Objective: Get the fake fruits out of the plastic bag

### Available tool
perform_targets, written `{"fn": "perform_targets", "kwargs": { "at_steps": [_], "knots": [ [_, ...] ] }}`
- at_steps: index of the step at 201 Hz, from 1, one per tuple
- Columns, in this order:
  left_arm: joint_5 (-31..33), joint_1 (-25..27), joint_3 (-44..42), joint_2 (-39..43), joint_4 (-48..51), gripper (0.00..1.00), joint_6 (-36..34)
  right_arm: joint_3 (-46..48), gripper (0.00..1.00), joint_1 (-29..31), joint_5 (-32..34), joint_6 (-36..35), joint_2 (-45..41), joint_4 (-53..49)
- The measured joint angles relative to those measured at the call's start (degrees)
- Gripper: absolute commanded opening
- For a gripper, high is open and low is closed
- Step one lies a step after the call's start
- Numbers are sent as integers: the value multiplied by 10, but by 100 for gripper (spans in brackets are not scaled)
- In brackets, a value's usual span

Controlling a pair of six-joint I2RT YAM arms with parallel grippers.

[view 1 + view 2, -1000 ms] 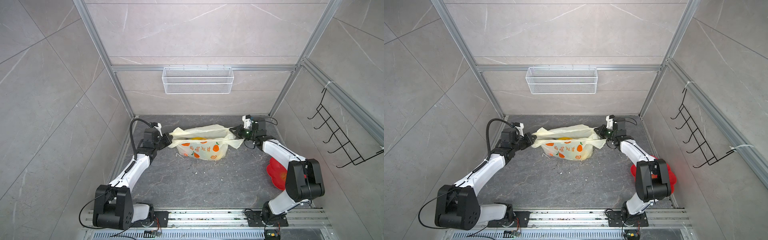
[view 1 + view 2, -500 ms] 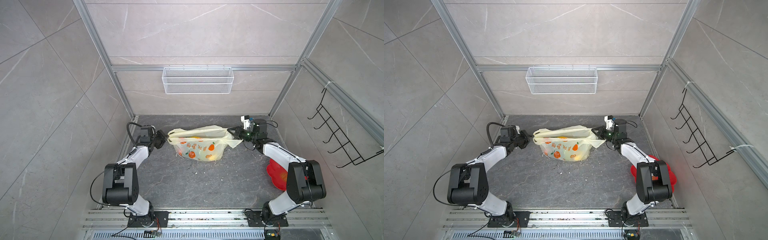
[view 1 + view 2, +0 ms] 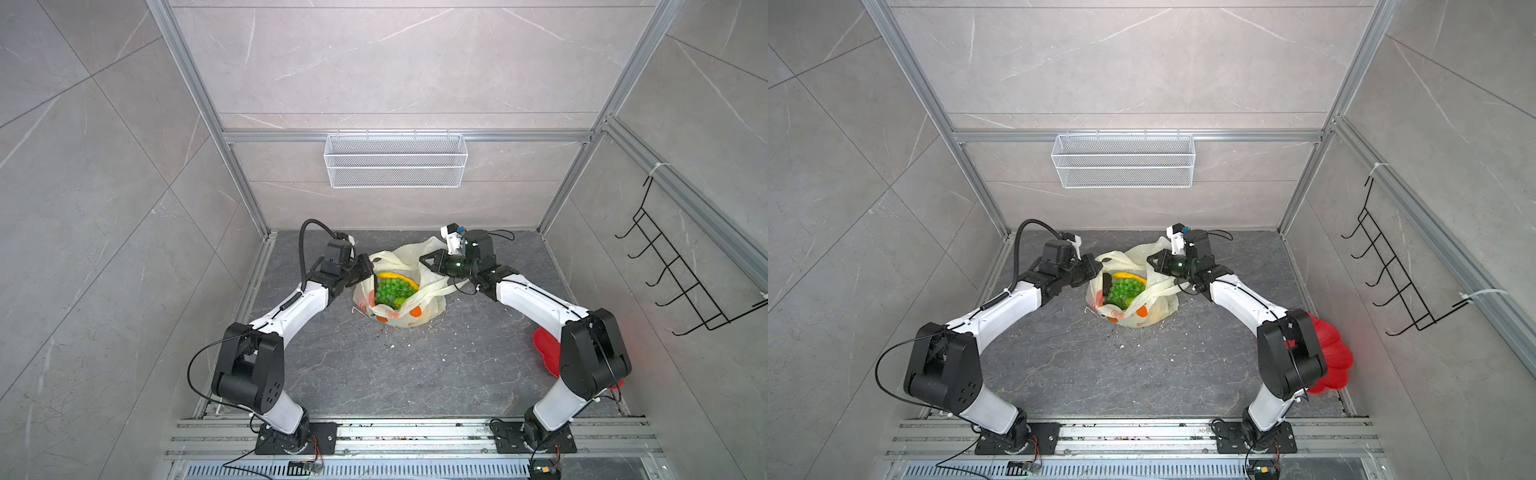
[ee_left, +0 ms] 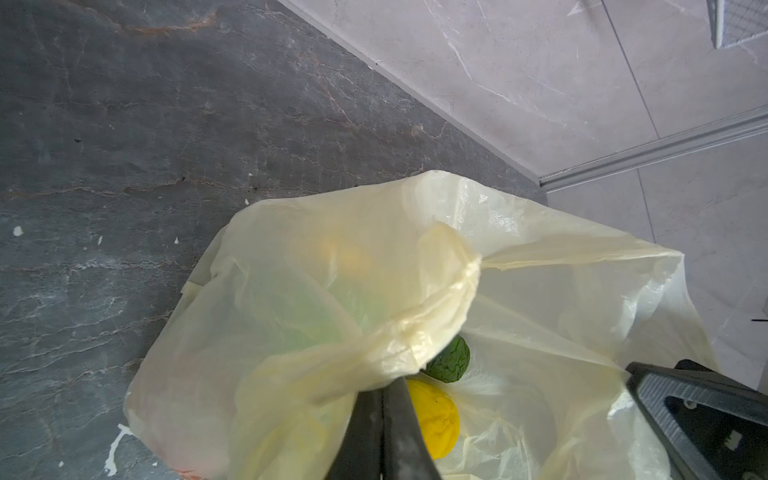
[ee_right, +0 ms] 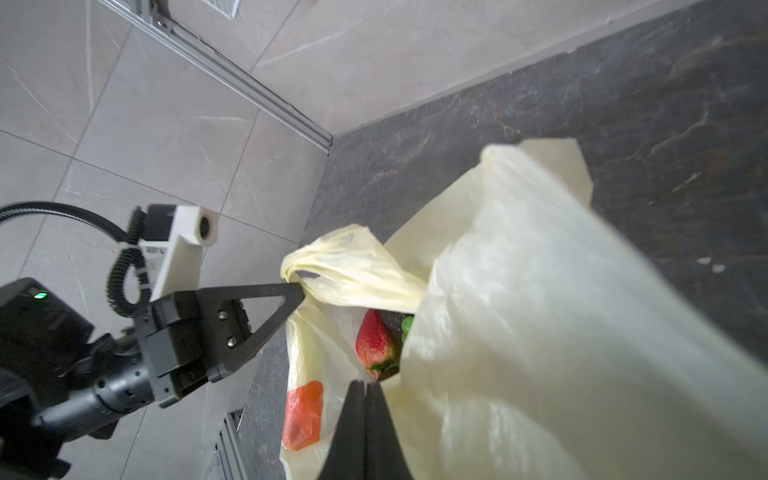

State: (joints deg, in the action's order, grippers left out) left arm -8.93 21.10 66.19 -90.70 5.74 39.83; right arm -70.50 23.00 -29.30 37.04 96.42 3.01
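Observation:
Next, my right gripper moves away from my left gripper, drawing the bag's held side toward the black hook rack, then releases it, since slack plastic covers some fruits.
The plastic bag (image 3: 415, 316) (image 3: 1154, 311) sits on the dark floor, pale yellow with orange prints, its mouth gaping upward. Inside lie fake fruits: a green grape bunch (image 3: 392, 291) (image 3: 1125, 291) and a yellow banana (image 3: 395, 276). My left gripper (image 3: 368, 266) (image 4: 382, 390) is shut on the bag's left handle. In the left wrist view a bumpy green fruit (image 4: 451, 365) and a yellow citrus (image 4: 436, 419) lie just past it. My right gripper (image 3: 424, 262) (image 5: 365, 384) is shut on the bag's right side. A red strawberry (image 5: 374, 340) shows just beyond its tips.
A red flower-shaped plate (image 3: 548, 353) (image 3: 1329, 361) lies by the right arm's base. A white wire basket (image 3: 395, 160) hangs on the back wall. A black hook rack (image 3: 681, 282) is on the right wall. White crumbs dot the floor in front of the bag.
Both grippers have come closer together, each still gripping the bag. The bag was stretched wide and flat between them; now it has slackened, its mouth gapes and the grapes show.

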Motion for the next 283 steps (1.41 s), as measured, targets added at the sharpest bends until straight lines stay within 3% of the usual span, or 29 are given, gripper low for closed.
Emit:
{"fn": "perform_targets", "kwargs": {
  "at_steps": [41, 75, 115, 145, 204, 235, 274, 283],
  "knots": [
    [89, -43, 7, -8, 67, 0, -7, 2, 0, -12, -10, -13, -54, -45],
    [133, -80, 4, -29, 103, 0, -7, 63, 0, -80, -81, 35, -138, 43],
    [124, -111, -15, -29, 106, 0, -6, 137, 0, -159, -136, 113, -145, 146],
    [118, -117, -16, -29, 108, 0, -6, 167, 0, -157, -158, 153, -128, 212],
    [83, -167, -42, 15, 83, 0, 5, 149, 0, -161, -149, 143, -81, 208],
    [67, -162, -44, 47, 50, 0, 11, 77, 0, -137, -116, 109, -20, 168],
    [61, -96, -43, 52, 32, 0, 4, 24, 0, -95, -67, 49, -6, 88],
    [59, -81, -45, 52, 29, 0, 1, 19, 8, -95, -51, 33, -6, 64]
  ]
}}
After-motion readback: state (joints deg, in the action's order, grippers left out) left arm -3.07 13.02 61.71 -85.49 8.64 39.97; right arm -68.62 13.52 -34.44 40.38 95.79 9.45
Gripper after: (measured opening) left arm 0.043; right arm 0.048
